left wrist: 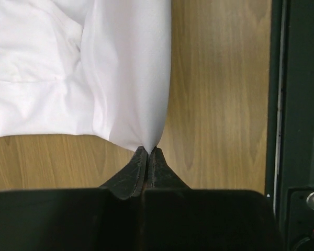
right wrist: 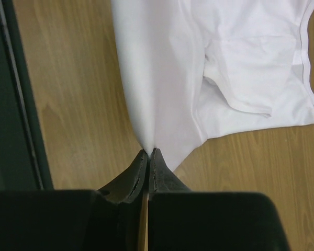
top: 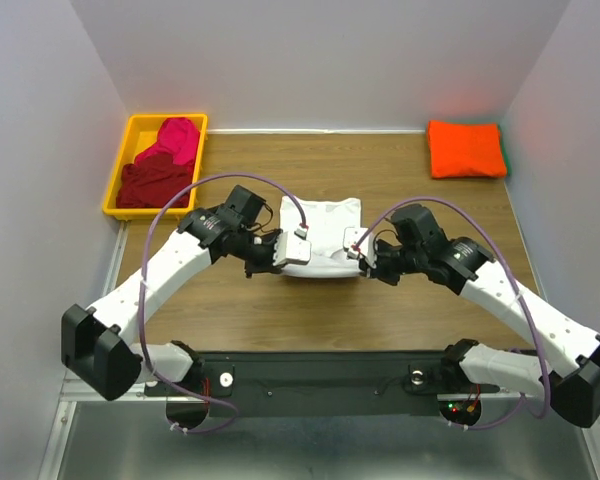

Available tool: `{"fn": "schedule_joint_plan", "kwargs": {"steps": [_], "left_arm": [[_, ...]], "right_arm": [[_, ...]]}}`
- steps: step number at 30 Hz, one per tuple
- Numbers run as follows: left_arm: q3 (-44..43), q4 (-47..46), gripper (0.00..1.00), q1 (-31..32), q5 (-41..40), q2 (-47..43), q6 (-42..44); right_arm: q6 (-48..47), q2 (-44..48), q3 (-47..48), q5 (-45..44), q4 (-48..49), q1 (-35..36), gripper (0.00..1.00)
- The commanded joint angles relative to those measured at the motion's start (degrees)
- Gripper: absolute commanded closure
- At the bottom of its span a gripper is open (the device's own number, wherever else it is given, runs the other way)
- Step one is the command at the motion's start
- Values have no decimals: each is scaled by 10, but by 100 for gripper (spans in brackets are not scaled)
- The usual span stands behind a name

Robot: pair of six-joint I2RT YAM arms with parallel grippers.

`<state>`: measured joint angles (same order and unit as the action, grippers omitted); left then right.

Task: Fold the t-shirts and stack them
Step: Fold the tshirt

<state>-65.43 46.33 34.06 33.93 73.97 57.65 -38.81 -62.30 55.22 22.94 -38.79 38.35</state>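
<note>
I should next move the pinched edge of the t-shirt in my right gripper outward over the white t-shirt and lower it to let go, because the t-shirt's body [top: 342, 222] [right wrist: 246, 86] lies outward of that gripper's fingers.
A white t-shirt [top: 325, 235] lies partly folded in the middle of the wooden table. My left gripper [top: 280, 252] is shut on its near left edge, and the pinched white cloth [left wrist: 131, 78] rises from the jaw tips [left wrist: 148, 150]. My right gripper [top: 361, 256] is shut on its near right edge, the cloth [right wrist: 162, 78] pinched at the tips [right wrist: 148, 151]. A folded bright orange t-shirt [top: 466, 149] lies at the far right corner. A magenta t-shirt [top: 176, 140] and a dark red t-shirt [top: 152, 183] lie crumpled in the yellow bin [top: 117, 170].
The yellow bin stands at the far left corner. The black base rail [top: 320, 375] runs along the near table edge and shows in the left wrist view [left wrist: 298, 104] and the right wrist view [right wrist: 10, 94]. White walls close the left, right and back.
</note>
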Motion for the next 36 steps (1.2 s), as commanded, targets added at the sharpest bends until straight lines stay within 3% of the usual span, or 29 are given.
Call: {"fn": "schedule_joint_plan", "kwargs": {"steps": [1, 8, 15, 21, 26, 29, 36], "left_arm": [[13, 66, 100, 21, 31, -56, -9], [26, 123, 100, 60, 82, -106, -7], [-50, 164, 100, 58, 81, -46, -3], [-111, 176, 100, -7, 93, 62, 55], [-175, 176, 100, -52, 107, 169, 104], [-223, 176, 100, -71, 115, 236, 121], [-320, 175, 100, -100, 133, 394, 141]], "right_arm": [[18, 52, 27, 77, -90, 4, 99], [16, 114, 36, 157, -172, 4, 99], [3, 77, 83, 111, -177, 4, 99], [-94, -2, 82, 100, -177, -36, 99], [-219, -108, 88, 155, -176, -179, 99], [-263, -183, 116, 177, -176, -223, 96], [-296, -324, 150, 185, -133, -239, 91]]}}
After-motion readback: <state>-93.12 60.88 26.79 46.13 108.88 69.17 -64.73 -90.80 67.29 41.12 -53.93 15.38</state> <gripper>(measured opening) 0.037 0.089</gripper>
